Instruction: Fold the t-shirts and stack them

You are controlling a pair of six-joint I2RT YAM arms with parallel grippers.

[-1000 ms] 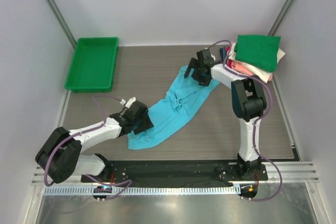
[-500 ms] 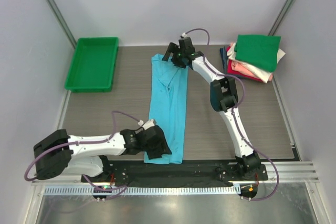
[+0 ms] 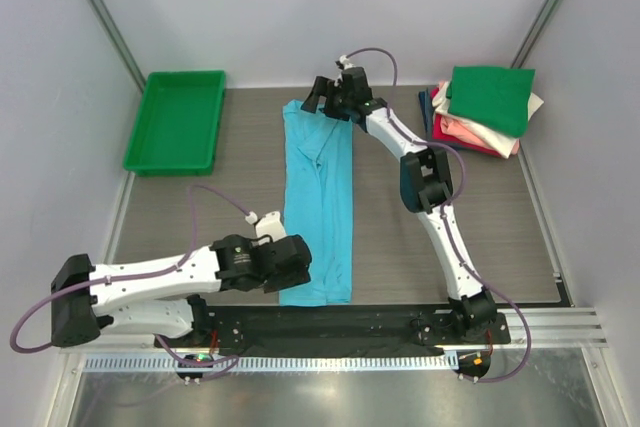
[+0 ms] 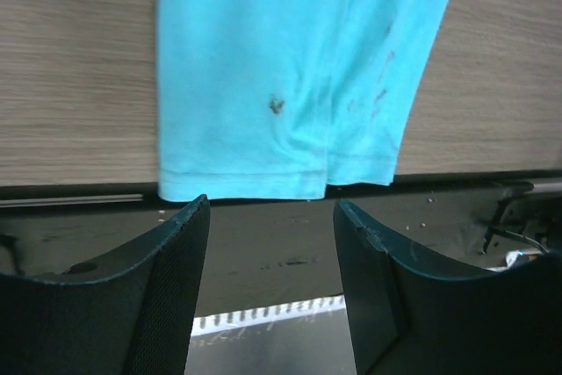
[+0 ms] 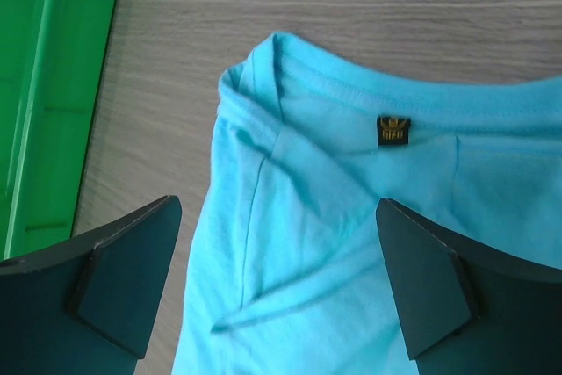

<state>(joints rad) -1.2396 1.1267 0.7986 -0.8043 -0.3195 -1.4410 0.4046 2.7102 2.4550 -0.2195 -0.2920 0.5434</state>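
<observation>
My right gripper is at the t-shirt's collar and should leave it, move back along the t-shirt and go down onto the opposite hem corner (image 3: 346, 298), because my left gripper is at one hem corner.
A turquoise t-shirt (image 3: 318, 207) lies stretched in a long narrow strip down the middle of the table, collar at the far end. Its hem shows in the left wrist view (image 4: 281, 94), its collar and label in the right wrist view (image 5: 351, 217). My left gripper (image 3: 298, 259) is open and empty at the near left edge of the hem; in the left wrist view (image 4: 270, 217) the cloth lies just beyond the fingertips. My right gripper (image 3: 322, 99) is open and empty above the collar (image 5: 277, 217). A stack of folded shirts (image 3: 480, 107), green on top, sits far right.
A rigid green tray (image 3: 177, 122) stands at the far left, its edge also in the right wrist view (image 5: 44, 85). A black strip (image 3: 330, 322) runs along the near table edge. Grey walls close in both sides.
The shirt went from a crumpled diagonal to a straight strip. Both grippers have let go of it; the left has drawn back toward the near edge, the right has shifted slightly left at the collar.
</observation>
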